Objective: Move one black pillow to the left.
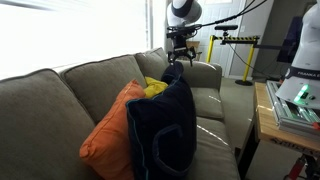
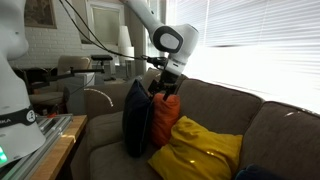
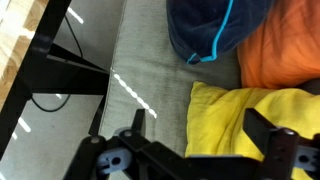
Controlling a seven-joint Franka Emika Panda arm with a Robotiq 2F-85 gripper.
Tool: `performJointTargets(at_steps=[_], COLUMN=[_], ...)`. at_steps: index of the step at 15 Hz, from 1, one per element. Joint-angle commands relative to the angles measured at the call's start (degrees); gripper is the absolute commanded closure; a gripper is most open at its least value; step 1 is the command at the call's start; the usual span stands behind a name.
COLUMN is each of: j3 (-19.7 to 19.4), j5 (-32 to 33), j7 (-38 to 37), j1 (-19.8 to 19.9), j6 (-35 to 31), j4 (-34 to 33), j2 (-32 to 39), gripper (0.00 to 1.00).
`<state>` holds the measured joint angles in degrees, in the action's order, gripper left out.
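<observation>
The gripper shifts from over the yellow pillow to the end of the black pillow's bluish seam next.
The black pillow [image 1: 160, 132] stands on edge on the grey couch [image 1: 60, 95], leaning against the orange pillow [image 1: 108, 138]. It also shows in an exterior view [image 2: 137, 118] and at the top of the wrist view [image 3: 215, 25], with a bluish seam line. The smaller yellow pillow [image 3: 250, 110] lies on the seat beside them. My gripper [image 3: 200, 130] is open and empty, hovering above the yellow pillow and the seat cushion, apart from the black pillow. It shows in both exterior views [image 1: 180, 55] [image 2: 163, 90].
A second dark cushion [image 2: 255, 172] peeks in at the couch's near end. A wooden table [image 1: 268, 115] with equipment stands beside the couch. The table's black leg stands off the couch edge, and a cable lies on the floor. Window blinds run behind the couch.
</observation>
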<state>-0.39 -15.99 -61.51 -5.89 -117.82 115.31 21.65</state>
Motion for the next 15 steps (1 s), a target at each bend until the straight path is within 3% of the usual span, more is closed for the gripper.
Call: performJointTargets(at_steps=[1, 7, 15], j3=[0.53, 2.40, 4.30], j5=[-4.55, -10.32, -12.18], j7=[-4.20, -6.55, -7.71], j1=[0.31, -0.11, -1.78], j6=[-2.36, -3.54, -4.29], j4=[-0.17, 0.45, 1.97], j2=[2.31, 4.47, 6.02], gripper=[0.00, 0.00, 0.00])
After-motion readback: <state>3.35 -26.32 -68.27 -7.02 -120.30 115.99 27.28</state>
